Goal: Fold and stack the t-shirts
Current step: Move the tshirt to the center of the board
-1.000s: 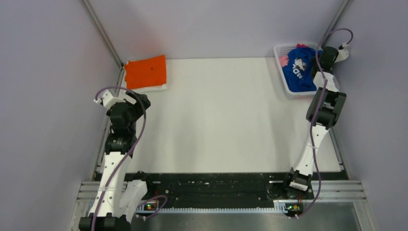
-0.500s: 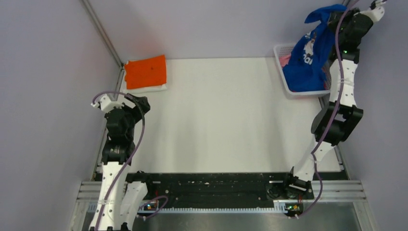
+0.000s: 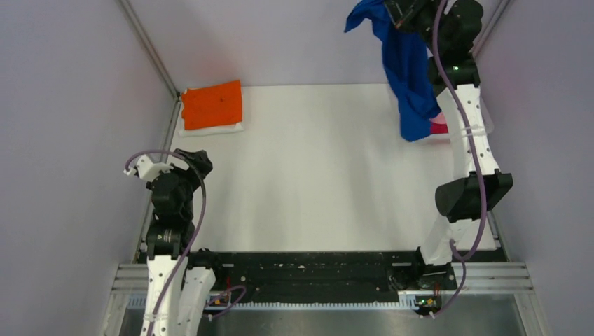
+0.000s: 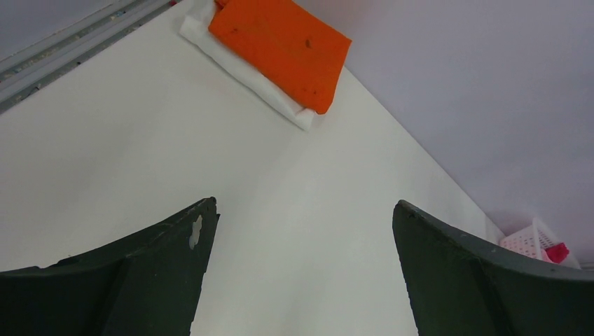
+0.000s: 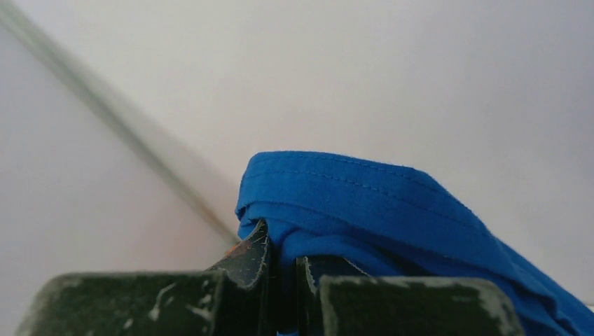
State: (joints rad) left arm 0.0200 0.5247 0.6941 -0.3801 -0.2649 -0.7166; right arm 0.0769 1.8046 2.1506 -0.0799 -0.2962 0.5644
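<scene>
My right gripper will next move down and back to release the shirt on the table's open middle, clear of cloth.
A royal-blue t-shirt hangs in the air at the back right, its cloth pinched between the jaws of my right gripper, which is shut on it high above the table. The shirt's lower end dangles over the basket, where a pink t-shirt peeks out. An orange t-shirt lies folded on a white folded one at the back left, also seen in the left wrist view as the orange t-shirt. My left gripper is open over bare table at the left.
The white mesh basket sits at the table's back right corner, mostly hidden by the hanging shirt in the top view. Grey walls and metal rails close in the table at the back and both sides.
My right arm has lifted the blue t-shirt out of the basket, up and to the left, until it hangs free. My left arm has drawn back a little toward its base.
</scene>
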